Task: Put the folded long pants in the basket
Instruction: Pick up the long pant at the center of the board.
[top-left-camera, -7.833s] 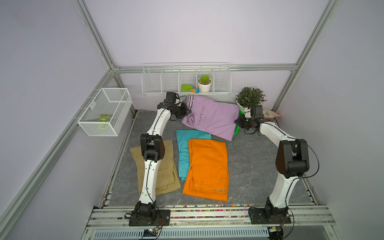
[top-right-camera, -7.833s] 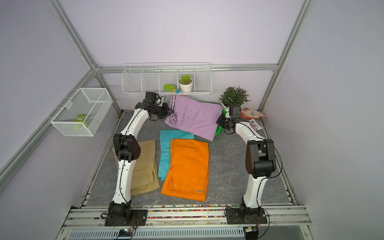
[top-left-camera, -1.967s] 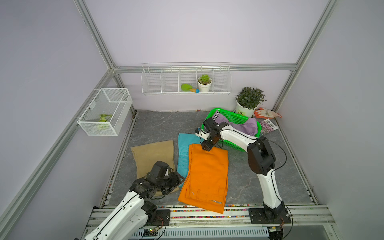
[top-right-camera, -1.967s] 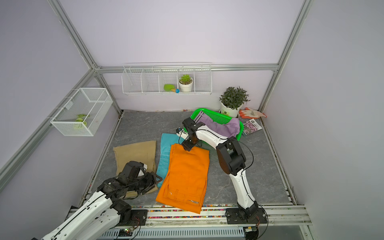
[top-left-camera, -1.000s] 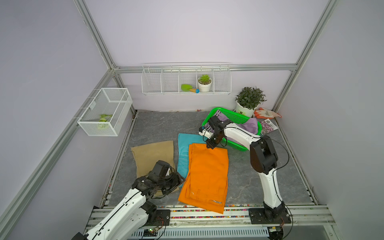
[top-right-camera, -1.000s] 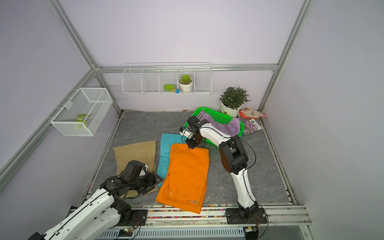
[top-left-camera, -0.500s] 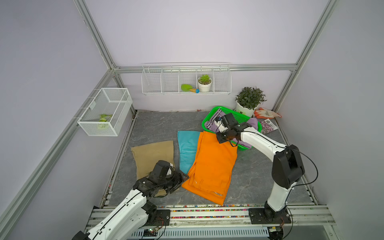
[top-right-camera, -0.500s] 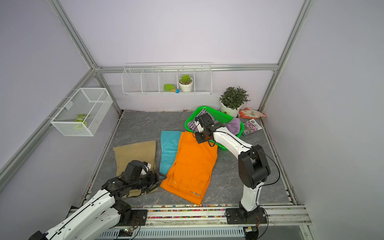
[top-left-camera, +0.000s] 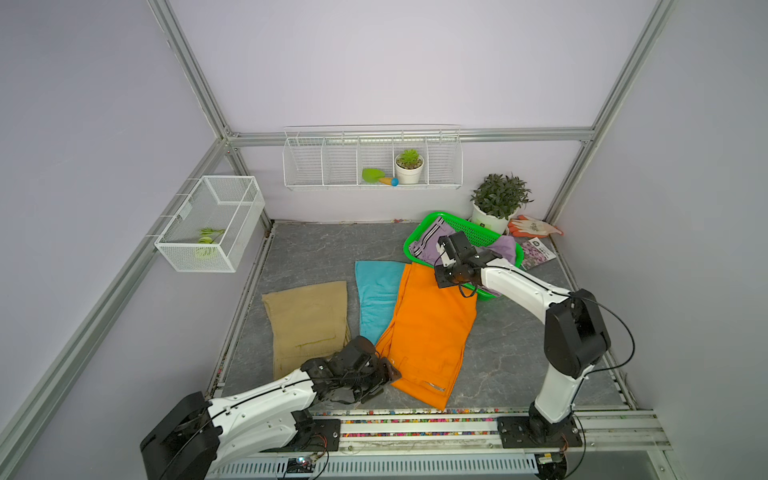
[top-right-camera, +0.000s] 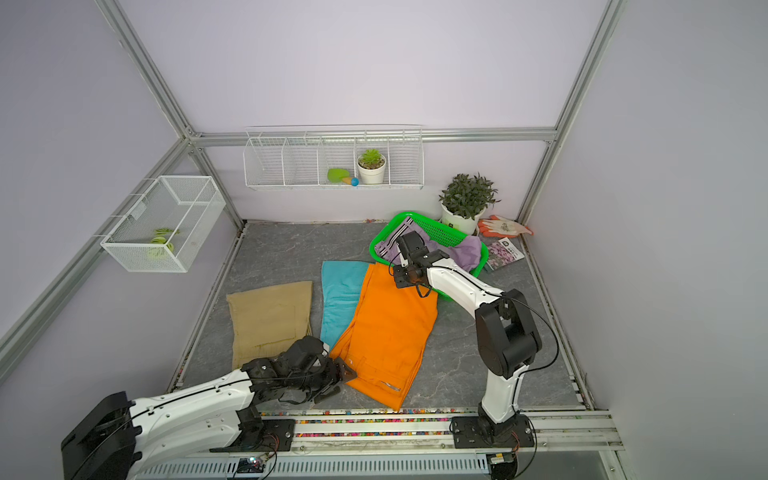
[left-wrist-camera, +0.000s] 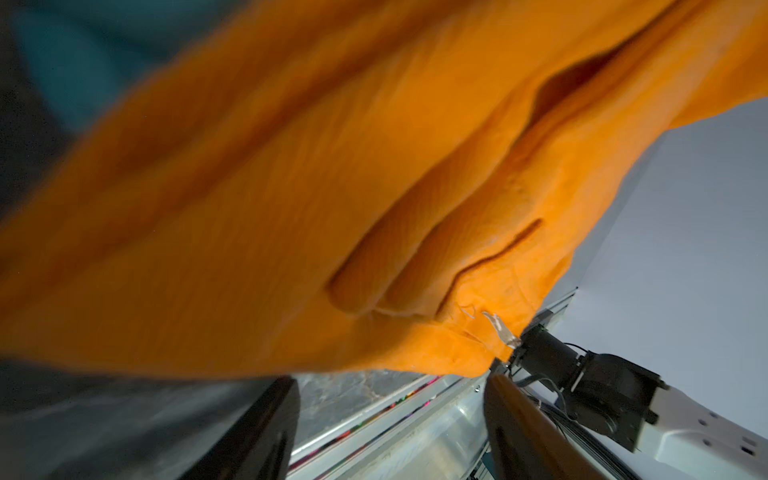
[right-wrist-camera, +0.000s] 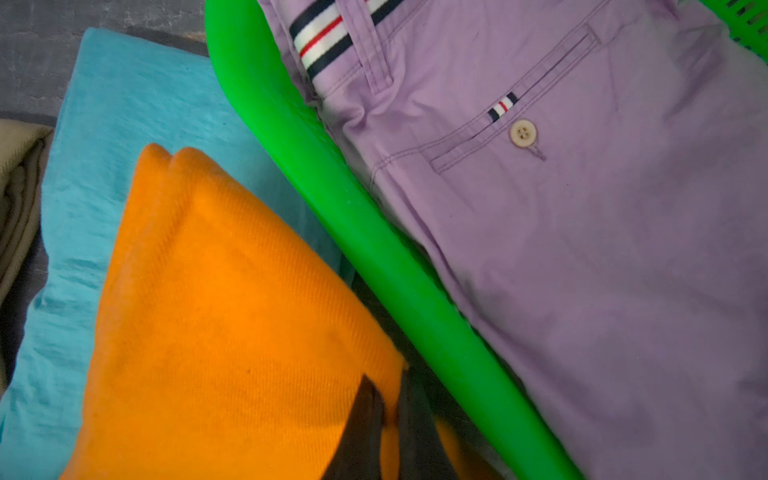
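My left gripper slides further onto the orange pants' near corner on the teal side next and closes, since that folded edge lies just beyond its fingers.
My right gripper (right-wrist-camera: 384, 399) is shut on the middle of the orange pants' far edge, right beside the green basket's rim (right-wrist-camera: 332, 187). In both top views the orange pants lie slanted across the mat, partly over the teal pants (top-left-camera: 376, 295). The tan pants (top-left-camera: 307, 324) lie flat to their left. Lilac pants (right-wrist-camera: 582, 249) with a striped waistband fill the basket (top-left-camera: 417, 228). My left gripper (left-wrist-camera: 390, 415) is open at the orange pants' near left corner, with nothing between its fingers (left-wrist-camera: 266, 424).
A potted plant (top-left-camera: 496, 203), orange gloves (top-left-camera: 534, 226) and a seed packet (top-left-camera: 538, 251) sit behind and right of the basket. A white wire rack (top-left-camera: 372, 160) hangs on the back wall, a white wire cage (top-left-camera: 212, 222) on the left. The arms' rail (top-left-camera: 415, 419) runs along the front.
My right gripper has dragged the orange pants' far end rightward against the basket, slanting them. My left gripper has crept closer to their near left corner.
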